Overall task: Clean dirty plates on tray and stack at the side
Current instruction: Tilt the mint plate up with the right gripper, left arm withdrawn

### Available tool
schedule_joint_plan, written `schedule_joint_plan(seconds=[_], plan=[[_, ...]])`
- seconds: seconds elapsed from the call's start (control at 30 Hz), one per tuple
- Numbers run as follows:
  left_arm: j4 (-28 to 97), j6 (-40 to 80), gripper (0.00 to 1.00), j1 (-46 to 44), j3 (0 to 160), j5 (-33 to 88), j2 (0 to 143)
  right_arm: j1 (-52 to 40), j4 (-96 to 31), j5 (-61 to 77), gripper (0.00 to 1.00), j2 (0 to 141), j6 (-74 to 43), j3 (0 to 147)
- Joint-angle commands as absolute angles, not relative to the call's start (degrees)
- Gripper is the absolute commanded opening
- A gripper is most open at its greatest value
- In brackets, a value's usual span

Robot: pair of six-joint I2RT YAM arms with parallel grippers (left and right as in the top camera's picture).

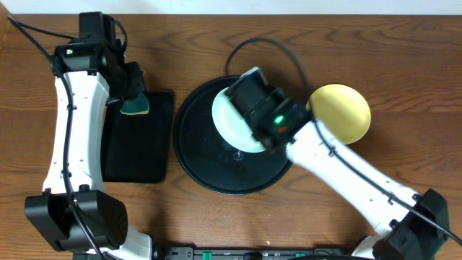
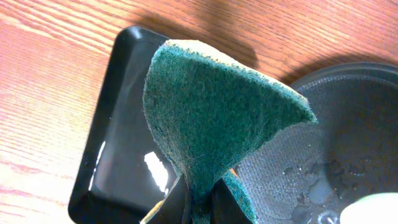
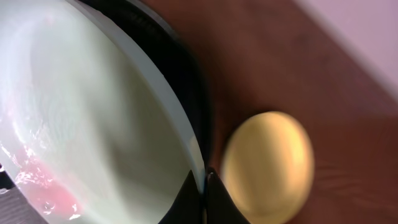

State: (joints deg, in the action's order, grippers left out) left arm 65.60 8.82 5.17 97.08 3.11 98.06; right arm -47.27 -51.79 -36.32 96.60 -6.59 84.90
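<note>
My right gripper should go up and toward the pale yellow plate [image 1: 341, 112] [image 3: 268, 165], which is to its right in the overhead view, then go down to stack the mint plate and release it.
The round black tray [image 1: 195, 148] lies mid-table. My right gripper [image 3: 203, 180] is shut on the rim of a pale mint plate [image 3: 93, 118], which it holds tilted over the tray; pink residue and water show at the plate's lower left. In the overhead view that mint plate [image 1: 229, 123] is partly hidden by the right wrist [image 1: 260, 108]. The pale yellow plate [image 1: 341, 112] lies on the wood right of the tray, also in the right wrist view [image 3: 268, 165]. My left gripper [image 2: 200, 199] is shut on a green sponge [image 2: 211, 112], seen overhead [image 1: 135, 107] above the rectangular tray's top edge. A second mint plate is not visible.
A black rectangular tray [image 1: 138, 141] lies left of the round tray, also in the left wrist view [image 2: 121, 155]. The round tray's bottom [image 2: 329, 149] is wet with droplets. A black cable [image 1: 263, 47] loops behind the tray.
</note>
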Motion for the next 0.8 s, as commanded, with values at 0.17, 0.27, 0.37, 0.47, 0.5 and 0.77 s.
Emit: schedule_joint_plan(seconds=[0.17, 0.27, 0.37, 0.47, 0.5, 0.77], plan=[[65.8, 9.1, 0.07, 5.5, 96.9, 3.9, 98.2, -56.1, -47.9, -66.9, 0.01, 95.5, -7.2, 85.2], [65.8, 9.1, 0.07, 5.5, 96.9, 3.9, 98.2, -57.6, -45.7, -73.4, 0.01, 95.5, -7.2, 85.2], [65.8, 9.1, 0.07, 5.5, 96.9, 3.9, 98.2, -58.3, -43.7, -78.3, 0.01, 95.5, -6.5, 85.2], [65.8, 9.1, 0.07, 5.5, 96.9, 3.9, 98.2, -58.5, -41.5, -79.1, 0.01, 95.5, -4.4, 85.2], [65.8, 9.1, 0.08, 5.5, 96.9, 3.9, 98.2, -58.5, -40.8, -79.1, 0.01, 95.5, -3.9, 85.2], [66.2, 9.1, 0.07, 5.5, 96.9, 3.9, 98.2, -58.2, -40.0, -74.7, 0.01, 95.5, -4.0, 85.2]])
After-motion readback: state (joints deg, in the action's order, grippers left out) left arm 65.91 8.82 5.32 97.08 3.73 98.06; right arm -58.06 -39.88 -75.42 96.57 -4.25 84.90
